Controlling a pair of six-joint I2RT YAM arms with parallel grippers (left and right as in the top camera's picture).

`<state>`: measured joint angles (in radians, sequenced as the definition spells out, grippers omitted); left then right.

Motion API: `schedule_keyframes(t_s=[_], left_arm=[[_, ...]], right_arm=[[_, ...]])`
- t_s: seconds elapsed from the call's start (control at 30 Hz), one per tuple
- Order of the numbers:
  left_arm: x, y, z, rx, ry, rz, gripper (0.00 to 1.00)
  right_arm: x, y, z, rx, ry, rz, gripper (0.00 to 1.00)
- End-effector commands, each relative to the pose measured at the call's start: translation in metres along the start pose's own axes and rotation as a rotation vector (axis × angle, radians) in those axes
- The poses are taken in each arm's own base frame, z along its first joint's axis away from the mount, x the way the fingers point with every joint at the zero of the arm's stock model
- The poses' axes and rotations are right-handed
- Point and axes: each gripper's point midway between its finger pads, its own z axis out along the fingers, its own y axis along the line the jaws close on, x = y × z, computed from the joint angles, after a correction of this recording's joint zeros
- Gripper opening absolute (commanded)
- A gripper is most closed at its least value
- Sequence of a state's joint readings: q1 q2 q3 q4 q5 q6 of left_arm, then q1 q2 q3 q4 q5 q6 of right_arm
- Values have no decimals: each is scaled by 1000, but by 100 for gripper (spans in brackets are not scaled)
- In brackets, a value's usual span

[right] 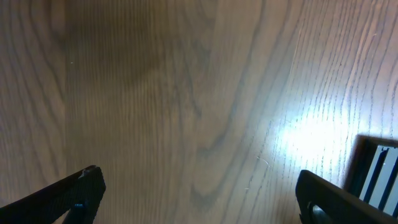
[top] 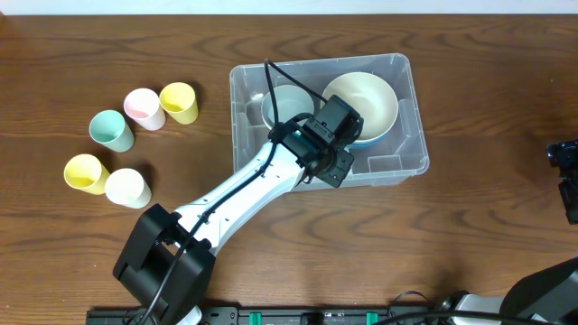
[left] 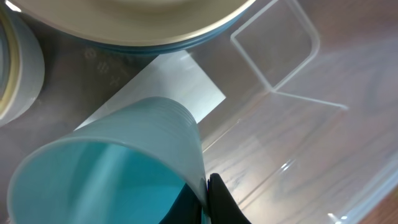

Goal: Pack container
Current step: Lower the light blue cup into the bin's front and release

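Observation:
The left gripper lowers the light teal cup [left: 124, 165] next into the free gap between the stacked bowls and the container's front side.
The clear plastic container [top: 417, 126] stands right of the table's middle. It holds a large cream bowl [top: 366, 101] stacked on a blue one, and a smaller pale bowl [top: 284, 104]. My left gripper [top: 330, 140] reaches into the container's front part. In the left wrist view it [left: 208, 190] is shut on the wall of a light teal cup [left: 124, 165], held over the container's white label [left: 180, 87], with the stacked bowls [left: 161, 28] just beyond. That cup is hidden under the gripper in the overhead view. My right gripper [right: 199, 186] is open and empty over bare wood.
Several cups stand on the left of the table: teal [top: 111, 130], pink [top: 144, 108], yellow [top: 179, 102], another yellow [top: 86, 172] and cream [top: 127, 188]. The right arm [top: 566, 176] sits at the far right edge.

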<state>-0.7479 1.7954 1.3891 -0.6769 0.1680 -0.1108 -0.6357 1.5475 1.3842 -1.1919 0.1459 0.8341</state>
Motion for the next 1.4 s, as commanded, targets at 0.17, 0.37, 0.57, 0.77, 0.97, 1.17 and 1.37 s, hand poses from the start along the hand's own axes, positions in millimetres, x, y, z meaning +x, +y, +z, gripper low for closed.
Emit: schedule_keyframes(t_s=[0.17,0.37,0.57,0.77,0.97,1.17,1.37], left_arm=[[2,5,5,-31,12,29,7],[9,6,4,-37,39,52,6],[14,20,3,-114,59,65,6],[12,23,3,-128,54,95,6],[5,24,5,-139,26,100,6],[1,25,20,-138,24,100,6],[8,28,39,-143,62,103,6]], right_arm=[[-2,-2,0,3,-4,24,99],[-2,-2,0,3,-4,24,99],[-2,-2,0,3,-4,24,99],[-2,-2,0,3,-4,24,99],[-2,-2,0,3,-4,24,99],[-2,-2,0,3,-4,25,99],[-2,-2,0,3,-4,25,99]])
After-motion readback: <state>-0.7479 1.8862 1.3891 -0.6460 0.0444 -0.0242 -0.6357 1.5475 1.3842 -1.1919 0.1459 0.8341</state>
